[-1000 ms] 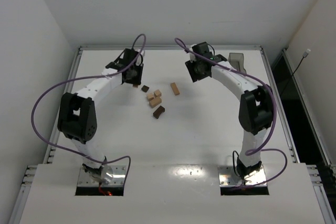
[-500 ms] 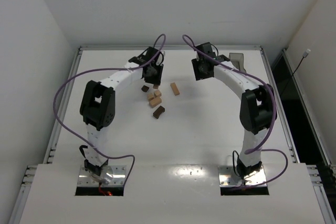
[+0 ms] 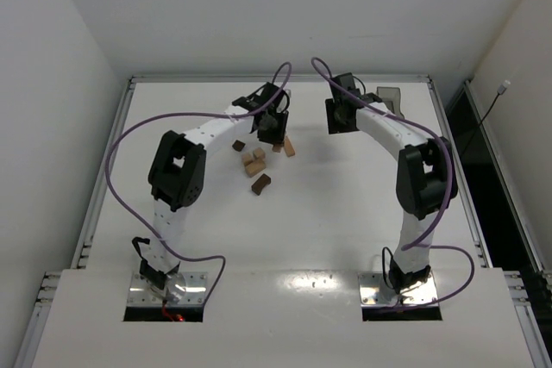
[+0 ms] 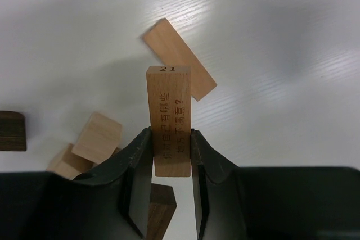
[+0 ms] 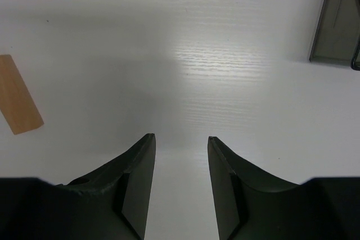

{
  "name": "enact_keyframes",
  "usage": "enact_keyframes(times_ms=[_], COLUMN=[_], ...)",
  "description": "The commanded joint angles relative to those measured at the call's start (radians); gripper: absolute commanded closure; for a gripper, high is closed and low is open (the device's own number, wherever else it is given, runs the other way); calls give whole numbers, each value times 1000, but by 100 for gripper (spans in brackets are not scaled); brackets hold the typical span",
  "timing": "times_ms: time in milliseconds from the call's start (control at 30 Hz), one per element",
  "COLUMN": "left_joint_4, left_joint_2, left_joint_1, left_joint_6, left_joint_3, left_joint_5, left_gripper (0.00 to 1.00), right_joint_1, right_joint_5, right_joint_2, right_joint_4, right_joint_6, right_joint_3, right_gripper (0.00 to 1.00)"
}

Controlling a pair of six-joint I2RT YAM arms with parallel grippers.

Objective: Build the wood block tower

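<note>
My left gripper should next bring the bar it is holding down onto the bare table between the flat bar and the tan cubes, and release it beside the flat bar.
My left gripper (image 4: 170, 133) is shut on a light tan wood bar (image 4: 169, 119) with printed characters, which sticks out past the fingertips above the table. Under it a flat tan bar (image 4: 179, 58) lies slantwise. Tan cubes (image 4: 97, 137) and dark brown pieces (image 4: 11, 131) lie loose to the left, and one dark block (image 4: 157, 209) sits below the jaws. From above, the left gripper (image 3: 272, 127) hangs beside the block cluster (image 3: 254, 164). My right gripper (image 5: 180, 139) is open over bare table, right of the flat bar (image 5: 17, 95). No tower is in view.
A translucent grey tray (image 3: 390, 101) stands at the back right, just behind the right gripper (image 3: 338, 118), and shows at the right wrist view's upper right corner (image 5: 337, 21). A dark notched piece (image 3: 261, 183) lies nearest the arms' bases. Raised rails edge the table.
The left arm has swung rightward from the back left, past the block cluster, to above the flat tan bar. The right gripper has drifted slightly right.
</note>
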Motion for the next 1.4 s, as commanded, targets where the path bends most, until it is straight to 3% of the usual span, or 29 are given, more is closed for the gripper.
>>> enact_keyframes(times_ms=[0,600,1100,1367], left_joint_4=[10,-1,-1,18], left_joint_2=[40,135,163,184], left_joint_1=[-6,-15,-15,-15], left_joint_6=[-66,-138,-147,-138], left_joint_3=[35,80,67,58], left_joint_5=[-26,-176,-176,-110], left_gripper=[100,100,100,100], right_joint_1=[-8,-17,-17,-17], right_joint_5=[30,-6,-25,-34], right_joint_2=[-32,29,50,59], right_joint_4=[43,35,24,15], right_joint_6=[63,92,101,101], right_joint_3=[-6,12,42,51], right_gripper=[61,61,62,62])
